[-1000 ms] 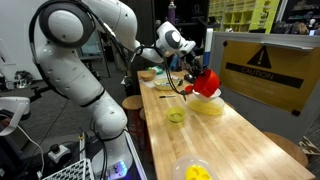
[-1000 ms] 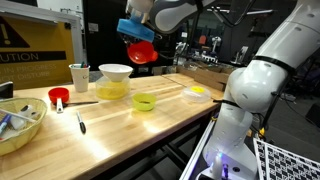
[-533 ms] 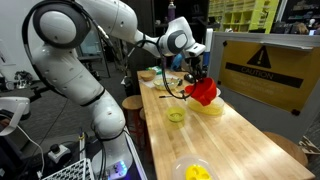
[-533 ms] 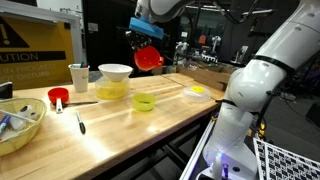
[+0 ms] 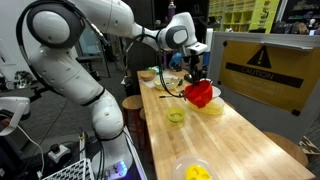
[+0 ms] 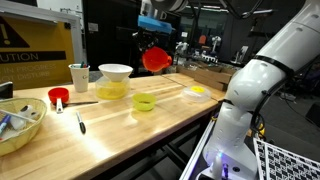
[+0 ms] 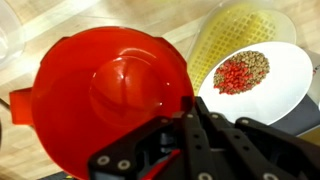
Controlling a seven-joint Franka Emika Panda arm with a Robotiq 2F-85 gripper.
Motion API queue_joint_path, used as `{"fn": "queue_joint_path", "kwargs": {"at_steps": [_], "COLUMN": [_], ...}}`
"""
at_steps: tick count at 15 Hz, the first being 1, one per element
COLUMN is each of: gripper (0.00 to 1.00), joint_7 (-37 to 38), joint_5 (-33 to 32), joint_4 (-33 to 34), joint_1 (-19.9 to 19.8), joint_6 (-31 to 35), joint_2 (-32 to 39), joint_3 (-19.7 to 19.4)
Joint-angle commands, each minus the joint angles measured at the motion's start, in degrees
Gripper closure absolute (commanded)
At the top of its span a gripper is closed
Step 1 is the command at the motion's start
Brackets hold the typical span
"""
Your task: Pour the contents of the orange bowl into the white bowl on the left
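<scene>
My gripper tilts upright and lowers toward the bare tabletop beside the lime-green bowl next to release the orange bowl's rim, since the orange bowl's inside looks empty.
My gripper is shut on the rim of the red-orange bowl, whose inside looks empty in the wrist view. In both exterior views the orange bowl hangs tilted in the air above the table, under the gripper. The white bowl lies beside it and holds a small heap of red and brown pieces. In an exterior view the white bowl rests on top of a yellow bowl.
A lime-green bowl sits mid-table. A pale bowl with yellow pieces is at the near end. A white cup, a small red cup, a marker and a bowl of pens stand on the table. A yellow warning panel flanks it.
The gripper has carried the orange bowl sideways away from above the white bowl and a little lower, and turned it.
</scene>
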Motion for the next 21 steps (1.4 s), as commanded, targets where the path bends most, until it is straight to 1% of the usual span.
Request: {"fn": "queue_joint_path", "kwargs": {"at_steps": [1,6,12,15,21], "gripper": [0.99,0.99,0.99,0.99,0.99], "joint_7": [-6.1,-8.0,-8.4,-8.0,-7.9], "joint_5": [4.4,5.0,5.0,5.0,5.4], "joint_4": [1.6,2.7,4.0,4.8,5.9], "joint_1": [-1.0,-2.1,-1.9,-1.6,-1.2], "joint_6": [-4.6,-8.4,-6.9,-7.3,-7.3], "joint_2": [1.3,4.7,10.9,13.6,17.1], "joint_3": [0.8,1.4,1.3,1.3,1.1]}}
